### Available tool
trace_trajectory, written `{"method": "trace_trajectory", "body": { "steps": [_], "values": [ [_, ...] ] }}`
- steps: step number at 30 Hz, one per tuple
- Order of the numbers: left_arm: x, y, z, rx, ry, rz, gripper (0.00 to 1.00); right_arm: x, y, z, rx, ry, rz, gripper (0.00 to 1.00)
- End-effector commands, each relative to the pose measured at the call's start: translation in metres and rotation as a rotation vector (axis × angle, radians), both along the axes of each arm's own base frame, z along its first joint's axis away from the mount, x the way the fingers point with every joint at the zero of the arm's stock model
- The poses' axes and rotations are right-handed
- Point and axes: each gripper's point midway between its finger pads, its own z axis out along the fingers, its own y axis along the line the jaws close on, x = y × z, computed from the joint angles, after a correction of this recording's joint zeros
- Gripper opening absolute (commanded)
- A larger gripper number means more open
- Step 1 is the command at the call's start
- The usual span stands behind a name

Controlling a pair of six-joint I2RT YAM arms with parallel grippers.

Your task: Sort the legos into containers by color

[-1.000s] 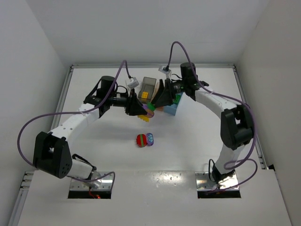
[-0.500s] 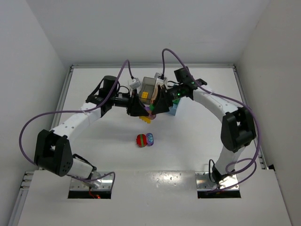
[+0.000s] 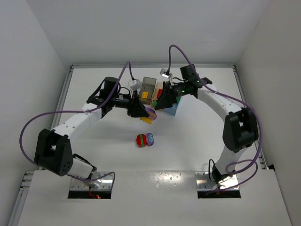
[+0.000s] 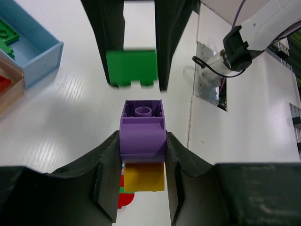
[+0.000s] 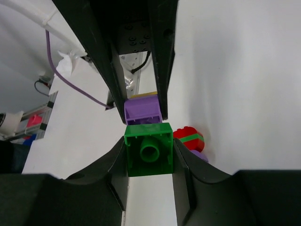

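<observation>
My right gripper moves away from the purple lego [image 4: 142, 128] next and tilts down over the light blue bin [image 4: 39, 54], because a green lego already lies there.
My left gripper [image 4: 142, 139] is shut on a purple lego [image 4: 142, 128] with a yellow lego [image 4: 143, 177] stuck under it. Facing it, my right gripper [image 5: 148, 153] is shut on a green lego [image 5: 148, 155], which hangs a short gap away from the purple one [image 5: 142, 111]. From above, both grippers [image 3: 140, 109] [image 3: 158, 104] meet just in front of the containers. The light blue bin [image 4: 39, 54] holds a green lego [image 4: 6, 36]. A dark grey bin [image 3: 149, 83] holds a yellow piece. A red-green-purple cluster [image 3: 145, 140] lies on the table.
A tan bin [image 4: 10, 95] with a red piece sits against the light blue one. The bins stand close together at the back middle, partly hidden by both grippers. Purple cables loop over each arm. White walls close off both sides of the table.
My right gripper has shut on the green lego, which now sits apart from the purple one. The left gripper has kept its grip and barely moved.
</observation>
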Motion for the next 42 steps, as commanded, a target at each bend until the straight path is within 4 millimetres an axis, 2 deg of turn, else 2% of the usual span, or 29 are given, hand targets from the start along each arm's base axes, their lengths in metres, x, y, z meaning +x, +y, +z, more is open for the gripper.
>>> {"method": "trace_trajectory", "body": {
  "steps": [1,2,3,7,10,12,13,14,15,16,17,19,22,24,25,26,27,30,31,32,33,34,35,36,37,40,42],
  "values": [
    [-0.005,-0.001,0.004,-0.012,-0.045,-0.017,0.00,0.005,-0.016,0.032,0.062,-0.052,-0.035,0.00],
    [-0.005,-0.001,0.004,-0.012,-0.045,-0.017,0.00,0.010,-0.021,0.029,0.060,-0.036,-0.059,0.00],
    [-0.007,-0.001,0.000,-0.008,-0.036,-0.017,0.00,0.013,-0.024,0.036,0.070,-0.052,-0.073,0.00],
    [-0.004,0.000,-0.005,0.007,-0.032,0.003,0.00,0.031,-0.041,0.015,0.004,-0.046,-0.180,0.00],
    [-0.001,0.002,-0.008,0.024,-0.038,0.023,0.00,0.063,-0.056,-0.024,-0.149,-0.076,-0.333,0.00],
    [0.005,0.003,-0.005,0.034,-0.061,0.051,0.00,0.110,-0.084,-0.063,-0.362,-0.141,-0.569,0.00],
    [0.007,0.004,-0.006,0.041,-0.064,0.063,0.00,0.111,-0.084,-0.072,-0.373,-0.124,-0.566,0.00],
    [0.009,0.004,-0.007,0.047,-0.066,0.074,0.00,0.128,-0.094,-0.078,-0.437,-0.159,-0.632,0.00],
    [0.012,0.006,-0.008,0.058,-0.070,0.092,0.00,0.135,-0.100,-0.086,-0.475,-0.162,-0.663,0.00],
    [0.012,0.005,-0.002,0.051,-0.087,0.093,0.00,0.147,-0.108,-0.091,-0.517,-0.201,-0.702,0.00],
    [0.014,0.006,-0.002,0.057,-0.097,0.099,0.00,0.149,-0.110,-0.104,-0.545,-0.190,-0.701,0.00],
    [0.016,0.007,0.000,0.062,-0.100,0.108,0.00,0.159,-0.114,-0.108,-0.573,-0.208,-0.723,0.02],
    [0.020,0.008,0.000,0.074,-0.112,0.124,0.00,0.165,-0.121,-0.119,-0.640,-0.231,-0.740,0.05],
    [0.024,0.008,0.000,0.080,-0.123,0.129,0.00,0.164,-0.122,-0.130,-0.656,-0.224,-0.726,0.42],
    [0.024,0.008,0.000,0.080,-0.123,0.129,0.00,0.165,-0.123,-0.130,-0.663,-0.226,-0.732,0.53],
    [0.025,0.007,-0.003,0.084,-0.114,0.128,0.00,0.165,-0.123,-0.130,-0.663,-0.226,-0.732,0.74],
    [0.025,0.007,-0.003,0.084,-0.114,0.128,0.00,0.163,-0.118,-0.129,-0.641,-0.219,-0.712,0.79],
    [0.021,0.003,-0.005,0.066,-0.100,0.083,0.00,0.148,-0.098,-0.105,-0.503,-0.205,-0.609,0.81],
    [0.019,0.002,-0.004,0.059,-0.097,0.071,0.00,0.140,-0.092,-0.082,-0.400,-0.201,-0.555,0.81],
    [0.016,0.001,-0.002,0.048,-0.093,0.053,0.00,0.131,-0.087,-0.072,-0.344,-0.185,-0.512,0.81],
    [0.015,0.000,-0.005,0.046,-0.081,0.044,0.00,0.119,-0.086,-0.058,-0.291,-0.174,-0.464,0.79],
    [0.013,0.000,-0.004,0.040,-0.079,0.033,0.00,0.097,-0.071,-0.037,-0.164,-0.162,-0.341,0.79],
    [0.012,-0.001,-0.003,0.034,-0.077,0.023,0.00,0.088,-0.070,-0.026,-0.113,-0.144,-0.305,0.79],
    [0.010,-0.001,-0.002,0.027,-0.074,0.013,0.00,0.079,-0.067,-0.018,-0.075,-0.130,-0.269,0.78],
    [0.011,-0.002,-0.005,0.031,-0.066,0.013,0.00,0.060,-0.058,-0.009,-0.027,-0.107,-0.195,0.78],
    [0.009,-0.004,-0.003,0.017,-0.061,-0.009,0.00,0.030,-0.042,-0.005,0.012,-0.065,-0.098,0.78],
    [0.010,-0.005,-0.002,0.011,-0.059,-0.018,0.00,0.019,-0.036,0.004,0.024,-0.073,-0.070,0.78]
  ]
}}
